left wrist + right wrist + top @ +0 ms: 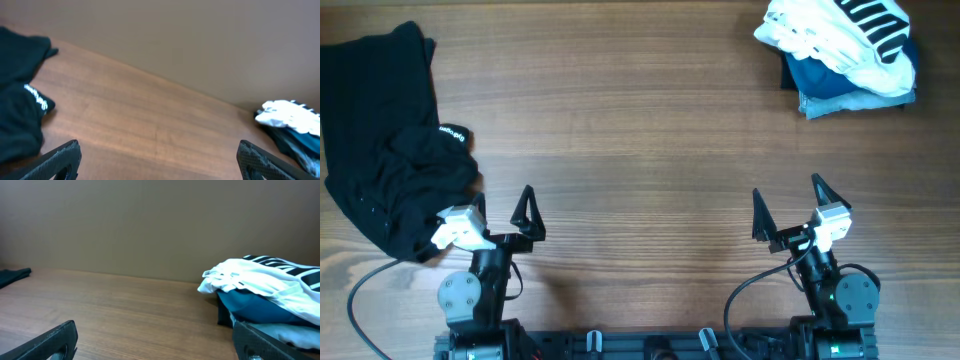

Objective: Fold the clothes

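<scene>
My left gripper moves outward, tilts downward and closes on the black garment's lifted edge by the white print mark next, because that edge juts out over bare table.
The black garment lies crumpled at the table's left edge, with a small white print mark on its right side. It also shows at the left of the left wrist view, and a corner of it at the far left of the right wrist view. My left gripper is open and empty near the front edge, just right of the garment's lower part. My right gripper is open and empty at the front right, far from the garment.
A white garment with black stripes lies on a folded blue garment at the back right corner; both show in the right wrist view. Bare wooden table lies between the two piles.
</scene>
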Controlling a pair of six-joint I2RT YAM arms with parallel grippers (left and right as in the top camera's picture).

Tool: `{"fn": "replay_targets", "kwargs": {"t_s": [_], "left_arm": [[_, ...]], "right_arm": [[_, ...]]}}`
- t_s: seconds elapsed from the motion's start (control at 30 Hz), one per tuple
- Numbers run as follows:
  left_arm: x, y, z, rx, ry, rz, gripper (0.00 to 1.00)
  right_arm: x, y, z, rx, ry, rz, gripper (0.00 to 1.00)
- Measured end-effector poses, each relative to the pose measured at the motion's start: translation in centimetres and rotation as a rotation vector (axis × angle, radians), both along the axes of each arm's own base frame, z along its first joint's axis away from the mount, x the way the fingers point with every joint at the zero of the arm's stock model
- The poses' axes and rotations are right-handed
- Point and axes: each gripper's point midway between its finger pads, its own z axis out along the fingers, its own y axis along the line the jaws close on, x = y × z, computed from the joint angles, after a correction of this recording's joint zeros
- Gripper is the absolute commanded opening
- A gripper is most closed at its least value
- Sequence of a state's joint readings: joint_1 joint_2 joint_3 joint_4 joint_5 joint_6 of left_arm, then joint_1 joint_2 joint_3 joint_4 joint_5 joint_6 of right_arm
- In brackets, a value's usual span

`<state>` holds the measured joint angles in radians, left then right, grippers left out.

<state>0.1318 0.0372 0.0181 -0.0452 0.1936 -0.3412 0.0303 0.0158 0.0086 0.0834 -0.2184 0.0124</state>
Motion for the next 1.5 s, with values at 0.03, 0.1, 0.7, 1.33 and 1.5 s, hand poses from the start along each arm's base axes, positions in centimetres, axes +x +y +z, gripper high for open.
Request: {"fn": "replay_targets", "kwargs": {"t_s": [0.03, 0.1, 0.7, 1.33, 1.5], "left_arm": [[0.1, 0.0, -0.3, -0.003, 0.020, -0.003, 1.00], [0.3, -0.1, -0.5, -0.008, 0.057, -0.006, 1.00], [9.0, 0.8, 6.3, 0.014, 0.740, -0.082, 1.00], [18.7, 10.6, -5.5, 0.120, 0.878, 0.222, 0.91], [20.1, 12.9, -9.5, 0.179, 0.903, 0.245, 0.85]], "right_arm": [[0.0, 0.1, 0.1, -0.001, 0.002, 0.006, 1.00], [0.0, 0.2, 0.4, -0.001, 0.003, 0.010, 1.00], [9.1, 1.7, 3.5, -0.006, 0.607, 0.083, 1.00], [13.8, 8.3, -3.7, 0.269, 0.950, 0.468, 0.95], [13.8, 8.3, -3.7, 0.268, 0.951, 0.468, 0.94]]}}
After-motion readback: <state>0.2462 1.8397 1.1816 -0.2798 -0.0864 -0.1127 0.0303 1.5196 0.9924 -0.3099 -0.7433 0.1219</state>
